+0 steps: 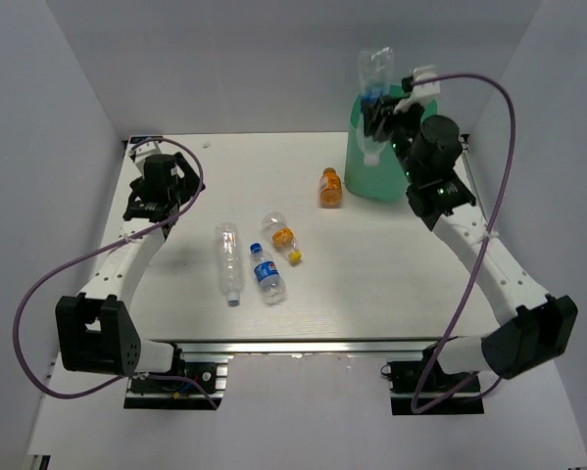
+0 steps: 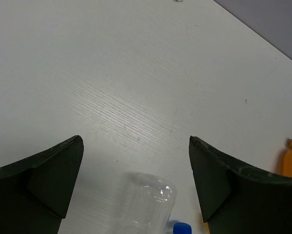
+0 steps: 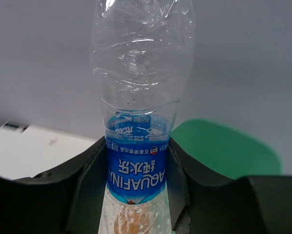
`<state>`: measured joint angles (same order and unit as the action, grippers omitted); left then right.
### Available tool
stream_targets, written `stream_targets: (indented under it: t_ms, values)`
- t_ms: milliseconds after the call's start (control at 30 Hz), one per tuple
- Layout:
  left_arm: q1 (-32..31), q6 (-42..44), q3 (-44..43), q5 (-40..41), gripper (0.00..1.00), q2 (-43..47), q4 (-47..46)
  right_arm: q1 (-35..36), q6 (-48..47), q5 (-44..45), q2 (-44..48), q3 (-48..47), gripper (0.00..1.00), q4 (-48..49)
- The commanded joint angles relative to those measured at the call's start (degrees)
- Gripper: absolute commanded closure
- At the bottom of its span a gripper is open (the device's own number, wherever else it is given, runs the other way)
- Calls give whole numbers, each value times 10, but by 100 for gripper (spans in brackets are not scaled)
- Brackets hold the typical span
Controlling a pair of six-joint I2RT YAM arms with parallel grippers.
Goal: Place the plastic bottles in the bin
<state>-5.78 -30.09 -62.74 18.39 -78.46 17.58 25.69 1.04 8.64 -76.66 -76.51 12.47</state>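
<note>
I will move my open left gripper back, to the right in the top view and down around the plain bottle's middle (image 1: 229, 259), because the plain clear bottle lies nearest.
My right gripper (image 1: 376, 116) is shut on a clear bottle with a blue label (image 1: 373, 83), held upside down above the near left rim of the mint-green bin (image 1: 366, 176). The right wrist view shows the blue-label bottle (image 3: 138, 165) between my fingers, with the bin (image 3: 228, 148) behind it. On the table lie a plain clear bottle (image 1: 227, 259), a small blue-label bottle (image 1: 268, 273), a clear bottle with orange label and yellow cap (image 1: 281, 236) and a short orange bottle (image 1: 330, 187). My left gripper (image 1: 148, 204) is open, left of them. The left wrist view shows the clear bottle's base (image 2: 148, 204) between my fingers.
White walls close in the table on the left, right and back. The table's near edge is a metal rail (image 1: 303, 348) where both arm bases sit. Purple cables (image 1: 38, 294) loop beside each arm.
</note>
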Motion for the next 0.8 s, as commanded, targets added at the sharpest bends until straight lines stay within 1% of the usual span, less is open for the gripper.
stream_targets:
  t_ms: [0, 33, 67, 100, 133, 200, 233, 267, 300, 333, 367, 400, 433, 567, 633, 667, 700, 733, 767]
  values:
    - [1, -20, 31, -7, 2, 39, 6, -34, -81, 58, -71, -70, 64, 84]
    - [1, -27, 37, -11, 2, 46, 6, -52, -79, 59, -109, -94, 60, 82]
    - [1, -32, 41, -17, 2, 51, 7, -61, -75, 61, -130, -136, 55, 74]
    - [1, -35, 46, -27, 2, 54, 6, -69, -74, 63, -146, -150, 52, 77]
    - [1, -37, 59, -61, 2, 58, 3, -82, -81, 63, -177, -159, 52, 86]
    - [-2, -56, 93, -87, 2, 72, -14, -95, -89, 60, -219, -187, 52, 108]
    - [-5, -62, 112, -118, 2, 85, -25, -110, -78, 59, -244, -214, 45, 92]
    - [-5, -62, 112, -118, 2, 85, -25, -110, -78, 59, -244, -228, 45, 92]
    - [-8, -68, 124, -122, 2, 88, -21, -116, -74, 62, -262, -239, 41, 85]
    - [-12, -70, 129, -125, 2, 91, -15, -116, -75, 73, -267, -246, 37, 79]
    - [-14, -71, 135, -124, 2, 94, -7, -117, -78, 78, -270, -249, 23, 77]
    - [-20, -71, 140, -122, 2, 96, -4, -116, -78, 82, -267, -247, 15, 75]
    - [-25, -67, 154, -125, 2, 97, -1, -116, -76, 81, -264, -244, 11, 72]
    - [-52, -52, 168, -123, 2, 103, 10, -117, -61, 51, -232, -222, 11, 52]
    - [-80, -39, 163, -115, 2, 103, 19, -116, -36, 25, -199, -189, 11, 30]
    - [-90, -36, 163, -102, 2, 102, 22, -117, -15, 17, -182, -168, 11, 30]
    - [-106, -32, 165, -97, 2, 100, 24, -117, -12, 8, -146, -141, 11, 33]
    - [-112, -30, 167, -95, 2, 99, 22, -116, 5, -6, -127, -84, 11, 49]
    - [-114, -28, 169, -95, 2, 96, 23, -116, 24, -11, -87, -57, 11, 58]
